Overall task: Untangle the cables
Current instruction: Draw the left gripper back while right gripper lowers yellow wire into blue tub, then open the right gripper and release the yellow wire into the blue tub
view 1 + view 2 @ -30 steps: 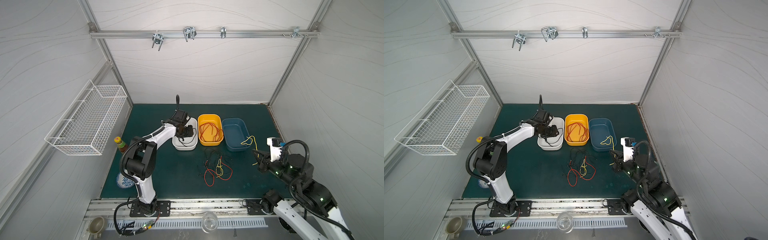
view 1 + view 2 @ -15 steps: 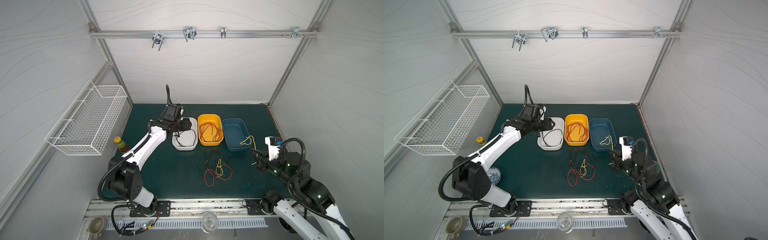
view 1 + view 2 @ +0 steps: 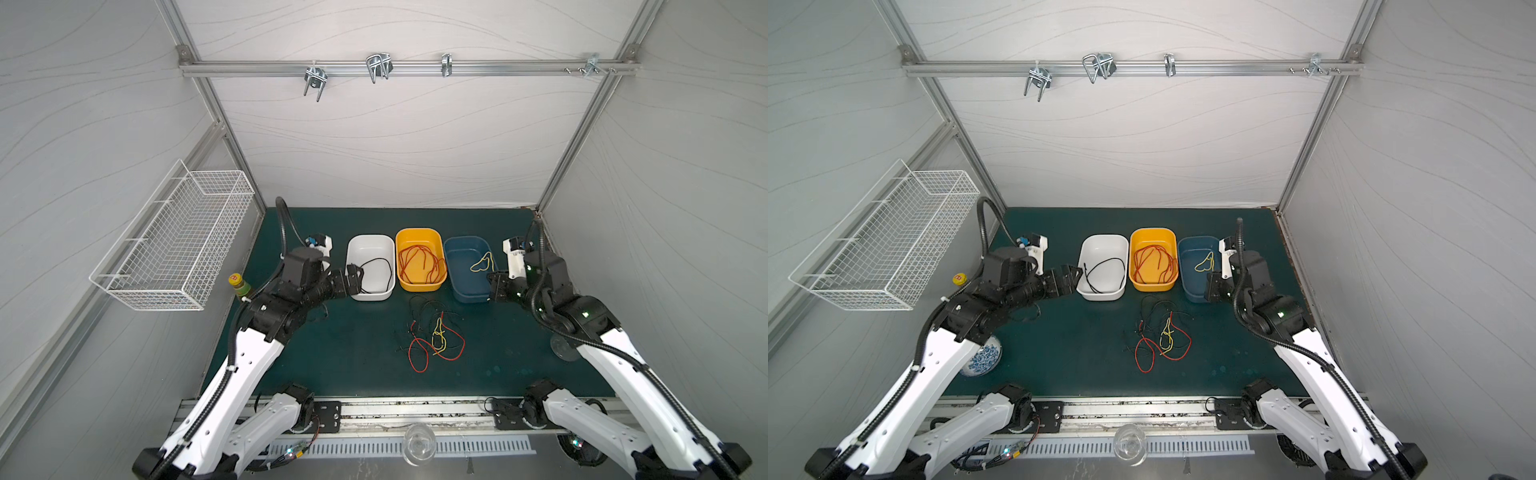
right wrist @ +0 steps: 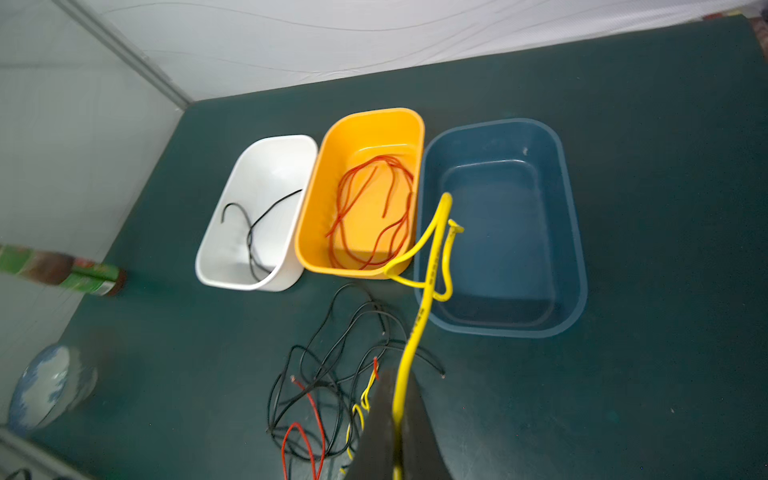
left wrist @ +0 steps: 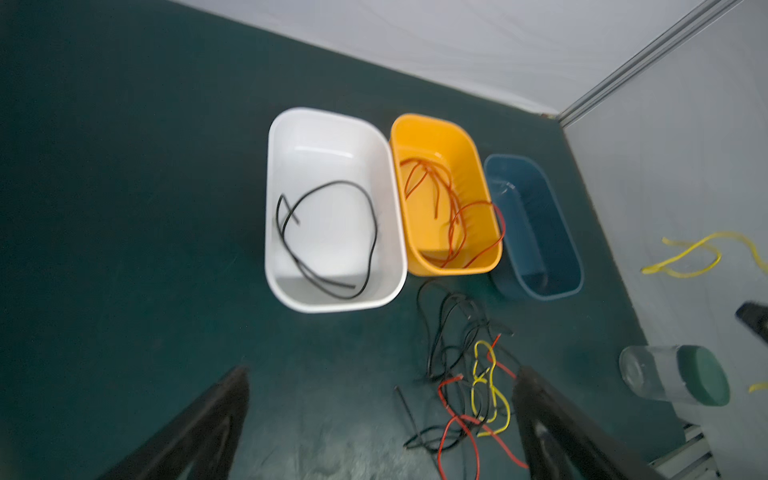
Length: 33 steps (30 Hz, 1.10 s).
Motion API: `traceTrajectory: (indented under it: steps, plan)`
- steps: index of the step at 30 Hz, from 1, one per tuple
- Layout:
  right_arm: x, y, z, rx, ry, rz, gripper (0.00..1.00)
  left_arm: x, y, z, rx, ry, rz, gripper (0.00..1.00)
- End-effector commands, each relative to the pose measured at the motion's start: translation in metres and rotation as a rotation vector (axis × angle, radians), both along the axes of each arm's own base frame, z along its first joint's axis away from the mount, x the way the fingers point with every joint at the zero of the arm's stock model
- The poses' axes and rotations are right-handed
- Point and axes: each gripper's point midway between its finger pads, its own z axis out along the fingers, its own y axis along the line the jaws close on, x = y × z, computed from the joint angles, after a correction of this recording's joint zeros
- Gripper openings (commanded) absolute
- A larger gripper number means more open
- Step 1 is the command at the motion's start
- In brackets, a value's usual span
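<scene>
The right gripper moves outward and down over the blue bin's bottom next and releases the yellow cable there, since red and black cables already fill the other bins.
A tangle of red, black and yellow cables (image 3: 432,336) (image 3: 1163,336) (image 5: 469,374) (image 4: 332,374) lies on the green mat in front of three bins. A single black cable (image 3: 376,270) (image 5: 328,237) rests in the white bin (image 3: 370,239). Red cables (image 3: 419,262) (image 4: 374,216) fill the orange bin (image 3: 417,232). My left gripper (image 3: 353,276) (image 3: 1073,276) (image 5: 380,415) is open and empty by the white bin's near left corner. My right gripper (image 3: 494,286) (image 3: 1210,286) (image 4: 395,382) is shut on a yellow cable (image 3: 482,262) (image 4: 432,245), which hangs over the blue bin (image 3: 465,243) (image 4: 573,232).
A white wire basket (image 3: 178,245) hangs on the left wall, with a small bottle (image 3: 237,284) below it. A blue-patterned bowl (image 3: 984,357) sits under the left arm. A clear glass (image 3: 563,353) stands under the right arm and another (image 3: 419,446) stands on the front rail.
My left gripper opened, left the black cable in the white bin and drew back to the bin's near left corner. The right gripper carried the yellow cable closer over the blue bin.
</scene>
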Motion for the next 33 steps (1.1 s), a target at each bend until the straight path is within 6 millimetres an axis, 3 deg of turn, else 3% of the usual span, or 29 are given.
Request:
traceTrajectory:
  steps: [1,6,9,14,23,33]
  plan:
    - [0.027,-0.010,-0.002,0.081,0.030,-0.098,0.00,-0.021,0.018,-0.019,0.038,0.039,0.051,1.00]
    - [0.066,-0.018,-0.031,0.141,0.121,-0.174,0.00,-0.035,0.037,-0.033,0.057,-0.022,0.121,1.00]
    - [0.085,-0.019,-0.044,0.134,0.159,-0.199,0.00,-0.036,0.037,-0.026,0.017,-0.077,0.126,1.00]
    - [0.110,-0.014,-0.066,0.123,0.195,-0.212,0.00,-0.033,0.036,-0.032,0.022,-0.060,0.131,1.00]
    - [0.135,-0.005,-0.120,0.109,0.305,-0.203,0.00,-0.033,0.036,-0.035,0.036,-0.037,0.129,1.00]
    - [0.145,0.001,-0.139,0.148,0.314,-0.194,0.00,-0.031,0.034,-0.038,0.039,-0.027,0.123,1.00]
